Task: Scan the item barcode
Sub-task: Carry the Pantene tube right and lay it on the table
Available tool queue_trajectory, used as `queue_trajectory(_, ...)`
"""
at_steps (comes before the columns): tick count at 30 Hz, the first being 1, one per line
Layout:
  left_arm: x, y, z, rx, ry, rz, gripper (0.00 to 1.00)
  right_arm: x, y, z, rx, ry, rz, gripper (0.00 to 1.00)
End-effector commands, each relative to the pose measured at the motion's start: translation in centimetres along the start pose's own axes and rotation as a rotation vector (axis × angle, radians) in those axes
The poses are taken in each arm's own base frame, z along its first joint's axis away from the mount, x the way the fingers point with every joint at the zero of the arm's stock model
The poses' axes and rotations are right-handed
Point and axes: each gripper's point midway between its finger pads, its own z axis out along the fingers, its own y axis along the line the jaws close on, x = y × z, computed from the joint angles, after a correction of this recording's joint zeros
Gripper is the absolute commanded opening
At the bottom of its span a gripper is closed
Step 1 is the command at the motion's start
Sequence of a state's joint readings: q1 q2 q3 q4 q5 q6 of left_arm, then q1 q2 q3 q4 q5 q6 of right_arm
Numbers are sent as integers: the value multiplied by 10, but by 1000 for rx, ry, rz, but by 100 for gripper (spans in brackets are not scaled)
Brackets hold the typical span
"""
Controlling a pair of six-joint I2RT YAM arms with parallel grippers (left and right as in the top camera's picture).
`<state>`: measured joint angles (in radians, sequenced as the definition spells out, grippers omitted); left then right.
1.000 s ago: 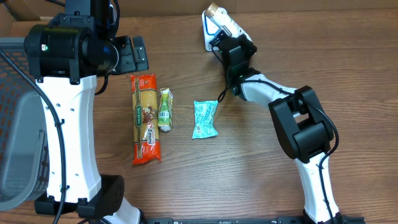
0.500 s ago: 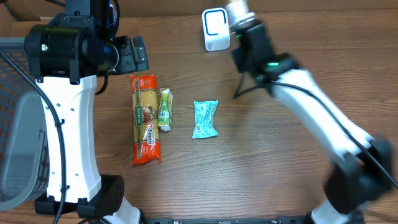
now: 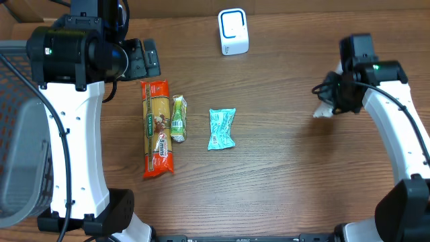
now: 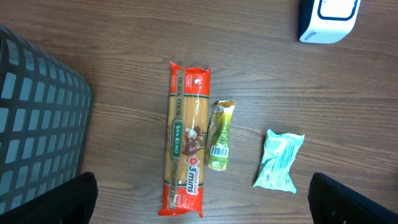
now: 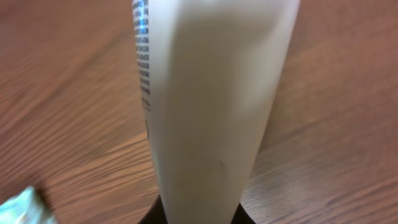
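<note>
Next, my right gripper moves down and back to lay the tube on the tabletop, since the wood beneath the white tube [image 5: 205, 106] is bare.
My right gripper [image 5: 202, 214] is shut on a white tube [image 5: 205, 106] with blue print along its left edge; the tube fills the right wrist view. From overhead, the right gripper [image 3: 334, 102] holds the tube's white tip [image 3: 322, 111] low over the right side of the table, well away from the white scanner [image 3: 233, 31] at the back. My left gripper [image 4: 202, 211] hangs open high above a red pasta packet [image 4: 187, 146], a green sachet [image 4: 220, 135] and a teal packet [image 4: 280, 159].
A dark mesh basket [image 3: 20, 134] stands at the left edge, also showing in the left wrist view as a basket [image 4: 37, 124]. The pasta packet [image 3: 157, 128], green sachet [image 3: 178, 118] and teal packet [image 3: 221, 128] lie in a row left of centre.
My right arm has swung from the scanner at the back out to the right side of the table, carrying the white tube. The left arm has not moved.
</note>
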<state>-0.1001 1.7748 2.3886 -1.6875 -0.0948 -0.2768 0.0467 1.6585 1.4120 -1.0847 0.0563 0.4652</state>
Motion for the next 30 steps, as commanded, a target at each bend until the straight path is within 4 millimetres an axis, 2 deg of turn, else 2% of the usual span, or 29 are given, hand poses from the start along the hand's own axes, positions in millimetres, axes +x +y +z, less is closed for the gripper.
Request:
queue_trajectory(1, 0, 2, 1, -11, 1, 18, 100, 0, -38, 21, 72, -16, 237, 4)
queue_trajectory(6, 0, 2, 1, -11, 1, 18, 100, 6, -69, 52, 102, -35, 484, 4)
queue_trajectory(8, 0, 2, 1, -10, 1, 18, 100, 12, -76, 66, 103, -45, 587, 3)
queue_trajectory(12, 0, 2, 1, -10, 1, 18, 100, 16, -79, 89, 75, -96, 624, 4)
queue_trajectory(14, 0, 2, 1, -10, 1, 18, 100, 22, -82, 95, 81, -89, 622, 13)
queue_trajectory(16, 0, 2, 1, -11, 1, 18, 100, 28, -85, 95, 96, -70, 608, 32)
queue_trajectory(18, 0, 2, 1, -11, 1, 18, 100, 31, -85, 96, 102, -55, 572, 40)
queue_trajectory(22, 0, 2, 1, -10, 1, 18, 100, 41, -71, 94, 36, 24, 385, 66)
queue_trajectory(24, 0, 2, 1, -11, 1, 18, 99, 44, -65, 89, 13, 64, 341, 72)
queue_trajectory(30, 0, 2, 1, -10, 1, 18, 100, 32, -35, 53, -106, 124, 121, 73)
